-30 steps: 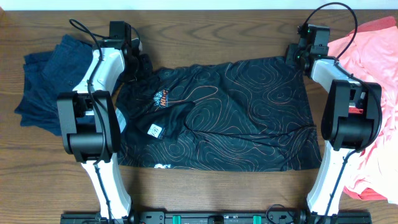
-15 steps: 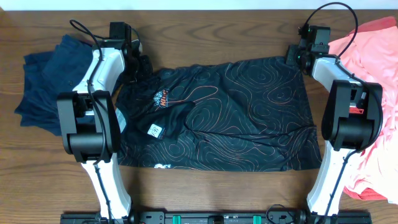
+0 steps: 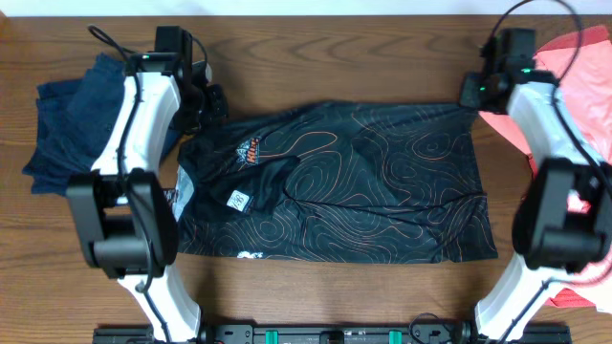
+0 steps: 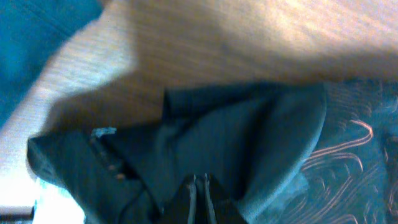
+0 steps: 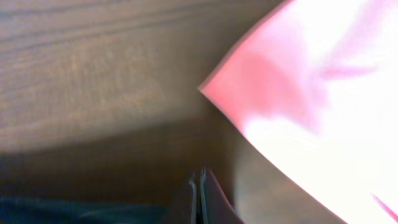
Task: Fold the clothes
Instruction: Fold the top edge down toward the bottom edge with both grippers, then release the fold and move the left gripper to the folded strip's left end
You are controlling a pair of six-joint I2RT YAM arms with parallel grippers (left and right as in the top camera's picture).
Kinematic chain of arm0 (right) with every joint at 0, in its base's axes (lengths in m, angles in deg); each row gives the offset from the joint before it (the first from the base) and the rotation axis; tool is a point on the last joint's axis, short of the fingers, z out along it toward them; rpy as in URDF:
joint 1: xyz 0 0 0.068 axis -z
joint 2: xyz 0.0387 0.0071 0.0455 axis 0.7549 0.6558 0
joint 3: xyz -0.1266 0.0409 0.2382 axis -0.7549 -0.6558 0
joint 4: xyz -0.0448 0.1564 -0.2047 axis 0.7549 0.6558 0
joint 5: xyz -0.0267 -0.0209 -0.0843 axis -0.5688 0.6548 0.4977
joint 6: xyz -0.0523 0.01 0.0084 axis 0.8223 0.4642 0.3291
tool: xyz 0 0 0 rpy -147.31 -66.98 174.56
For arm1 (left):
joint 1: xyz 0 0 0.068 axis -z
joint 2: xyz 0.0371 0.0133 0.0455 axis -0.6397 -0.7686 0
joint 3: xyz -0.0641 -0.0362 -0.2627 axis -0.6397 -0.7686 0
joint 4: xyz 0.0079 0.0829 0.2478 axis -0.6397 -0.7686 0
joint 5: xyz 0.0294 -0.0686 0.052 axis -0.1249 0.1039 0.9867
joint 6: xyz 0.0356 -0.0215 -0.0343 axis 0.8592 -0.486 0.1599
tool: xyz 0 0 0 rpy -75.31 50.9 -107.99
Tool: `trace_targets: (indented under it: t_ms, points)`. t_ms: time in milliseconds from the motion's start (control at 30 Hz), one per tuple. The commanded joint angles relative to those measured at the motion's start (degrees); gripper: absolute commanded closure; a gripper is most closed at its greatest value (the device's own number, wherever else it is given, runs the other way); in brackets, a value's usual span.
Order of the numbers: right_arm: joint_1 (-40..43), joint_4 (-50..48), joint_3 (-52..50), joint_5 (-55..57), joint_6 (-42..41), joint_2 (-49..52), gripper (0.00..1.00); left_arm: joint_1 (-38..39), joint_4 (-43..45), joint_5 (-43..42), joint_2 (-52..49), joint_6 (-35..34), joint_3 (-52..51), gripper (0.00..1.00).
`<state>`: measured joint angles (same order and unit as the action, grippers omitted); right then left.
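The shirt's near side lies flat and baseward of my left gripper, so next I will draw my left gripper back over that side to release the held corner of the shirt.
A black shirt (image 3: 354, 182) with orange contour lines and a small chest logo lies spread across the middle of the wooden table. My left gripper (image 3: 210, 103) is shut on its far left corner, by the sleeve. In the left wrist view the jaws (image 4: 200, 186) are closed on bunched dark fabric (image 4: 249, 137). My right gripper (image 3: 469, 96) is shut on the shirt's far right corner. In the right wrist view the jaws (image 5: 199, 183) are closed, with dark fabric (image 5: 62, 211) just left of them. The shirt's far edge is held between both grippers.
A crumpled dark blue garment (image 3: 67, 124) lies at the far left and shows in the left wrist view (image 4: 31, 37). A pink garment (image 3: 574, 86) lies along the right edge, close to my right gripper, and shows in the right wrist view (image 5: 323, 93).
Both grippers have moved outward and slightly toward the front with the shirt's far corners. The shirt's far edge is now bowed between the grippers.
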<state>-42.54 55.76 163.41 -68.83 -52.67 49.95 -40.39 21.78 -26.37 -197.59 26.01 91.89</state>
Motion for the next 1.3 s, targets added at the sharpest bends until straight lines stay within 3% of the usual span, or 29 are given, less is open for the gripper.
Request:
trace_targets:
  t_ms: [0,267,367,667,1067,1100,1200,1267]
  points:
    - [1.3,7.0,0.1,7.9,-0.7,-5.6,0.99,-0.3,-5.0,0.0,3.7,-0.3,0.3,0.94]
    - [4.9,30.4,-0.2,10.4,-0.2,-7.9,0.99,-1.7,-23.3,7.3,7.8,-0.3,0.3,0.94]
    - [6.5,35.5,-0.4,10.4,-0.2,-7.9,0.99,-2.5,-26.3,10.9,7.8,-0.3,-0.9,0.94]
    - [9.2,43.7,-0.6,10.4,-0.2,-7.9,0.99,-4.5,-27.1,11.4,7.8,-0.3,-9.1,0.94]
    - [9.3,46.2,-6.7,10.4,-0.2,-7.9,0.99,-4.6,-32.3,11.4,7.8,-0.3,-13.2,0.94]
    - [9.3,46.0,-7.5,10.4,-0.2,-7.9,0.98,-4.6,-32.5,11.4,7.8,-0.3,-13.4,0.94]
    - [9.6,44.3,-9.6,10.4,-0.2,-7.9,0.57,-4.6,-33.1,11.3,7.8,-0.3,-13.5,0.85]
    - [9.7,43.5,-10.2,10.3,-0.3,-7.9,0.55,-4.5,-34.0,11.3,7.8,-0.3,-13.4,0.83]
